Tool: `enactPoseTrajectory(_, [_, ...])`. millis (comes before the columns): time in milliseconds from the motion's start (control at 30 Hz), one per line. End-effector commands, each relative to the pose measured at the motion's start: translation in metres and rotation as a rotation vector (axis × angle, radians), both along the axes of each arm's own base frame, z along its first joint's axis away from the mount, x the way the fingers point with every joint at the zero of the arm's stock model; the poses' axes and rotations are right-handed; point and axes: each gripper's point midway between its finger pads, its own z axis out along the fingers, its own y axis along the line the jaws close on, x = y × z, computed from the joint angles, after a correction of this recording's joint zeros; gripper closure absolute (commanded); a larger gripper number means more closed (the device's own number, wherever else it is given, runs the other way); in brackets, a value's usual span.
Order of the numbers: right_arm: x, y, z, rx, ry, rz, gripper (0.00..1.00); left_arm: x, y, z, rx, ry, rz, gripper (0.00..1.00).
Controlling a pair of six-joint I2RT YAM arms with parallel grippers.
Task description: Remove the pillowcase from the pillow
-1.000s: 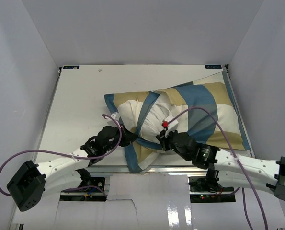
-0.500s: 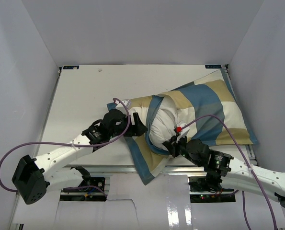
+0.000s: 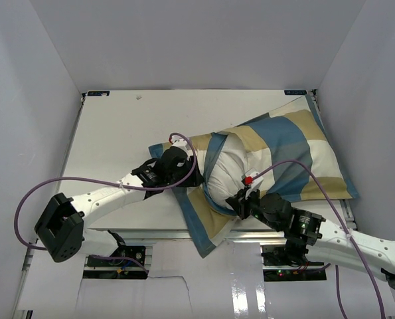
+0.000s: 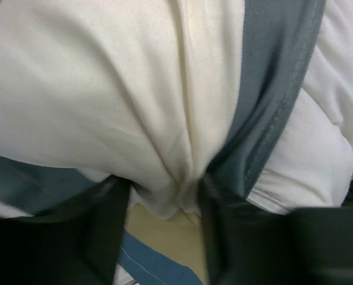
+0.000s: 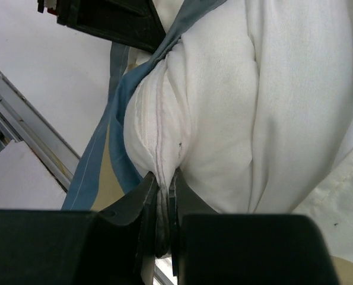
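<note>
My right gripper needs to pull the pinched seam [image 5: 162,179] up and away from my left gripper next, as the white pillow is only partly out of the opening.
The pillowcase [image 3: 290,146], in blue, tan and cream blocks, lies across the right half of the table. The white pillow [image 3: 227,169] bulges out of its dark-blue-edged opening toward the near edge. My right gripper [image 3: 239,201] is shut on the pillow's seamed edge [image 5: 158,148], with the right gripper [image 5: 166,196] pinching that white seam flat. My left gripper [image 3: 187,174] is at the opening's left side. In the left wrist view the left gripper [image 4: 164,208] is closing, with a fold of cream pillowcase [image 4: 105,89] bunched between the fingers.
A pillowcase corner [image 3: 204,242] hangs over the table's near metal rail [image 3: 151,232]. Grey walls enclose the white table [image 3: 111,133] on three sides. Purple cables [image 3: 31,199] loop off both arms. The left gripper's dark body [image 5: 111,24] shows at the top of the right wrist view.
The left gripper opened, released the pillowcase's near edge and moved right against the opening. The right gripper dragged the pillow toward the near edge, and the pillowcase slid right.
</note>
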Motion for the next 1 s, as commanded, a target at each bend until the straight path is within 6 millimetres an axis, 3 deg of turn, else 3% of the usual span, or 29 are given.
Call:
enactPoseTrajectory(0, [0.001,0.002,0.025,0.065,-0.028,0.001,0.92,0.016,-0.002,0.008,0.022,-0.056,0.032,0.53])
enactPoseTrajectory(100, [0.010,-0.014,0.031,0.077,-0.029,-0.096,0.92,0.025,0.008,0.014,0.043,-0.084,0.098,0.83])
enactPoseTrajectory(133, [0.015,-0.023,0.033,0.085,-0.026,-0.156,0.92,0.027,0.014,0.017,0.056,-0.086,0.124,1.00])
enactPoseTrajectory(167, [0.026,-0.044,0.029,0.058,-0.033,-0.281,0.92,0.029,0.020,0.019,0.065,-0.089,0.154,1.00])
enactPoseTrajectory(267, [0.032,-0.073,0.043,0.135,-0.046,-0.409,0.92,0.042,0.043,0.032,0.073,-0.104,0.240,1.00])
enactPoseTrajectory(367, [0.028,-0.098,0.075,0.266,-0.074,-0.460,0.92,0.055,0.070,0.031,0.075,-0.087,0.311,1.00])
enactPoseTrajectory(500, [0.024,-0.122,0.100,0.316,-0.101,-0.494,0.92,0.069,0.103,0.024,0.091,-0.067,0.404,1.00])
enactPoseTrajectory(767, [0.019,-0.154,0.120,0.335,-0.117,-0.546,0.92,0.091,0.136,0.016,0.097,-0.024,0.514,1.00])
enactPoseTrajectory(833, [0.016,-0.159,0.123,0.350,-0.117,-0.550,0.92,0.094,0.133,0.018,0.057,-0.031,0.509,1.00])
enactPoseTrajectory(867, [0.014,-0.155,0.123,0.354,-0.113,-0.523,0.92,0.088,0.111,0.021,-0.027,-0.019,0.402,1.00])
enactPoseTrajectory(900, [0.013,-0.149,0.122,0.340,-0.122,-0.492,0.92,0.093,0.093,0.044,-0.132,-0.105,0.325,1.00])
enactPoseTrajectory(933, [0.013,-0.142,0.122,0.329,-0.120,-0.462,0.92,0.079,0.081,0.034,-0.184,-0.081,0.255,1.00])
enactPoseTrajectory(967, [0.011,-0.124,0.116,0.277,-0.102,-0.402,0.92,0.073,0.070,0.038,-0.238,-0.089,0.212,1.00])
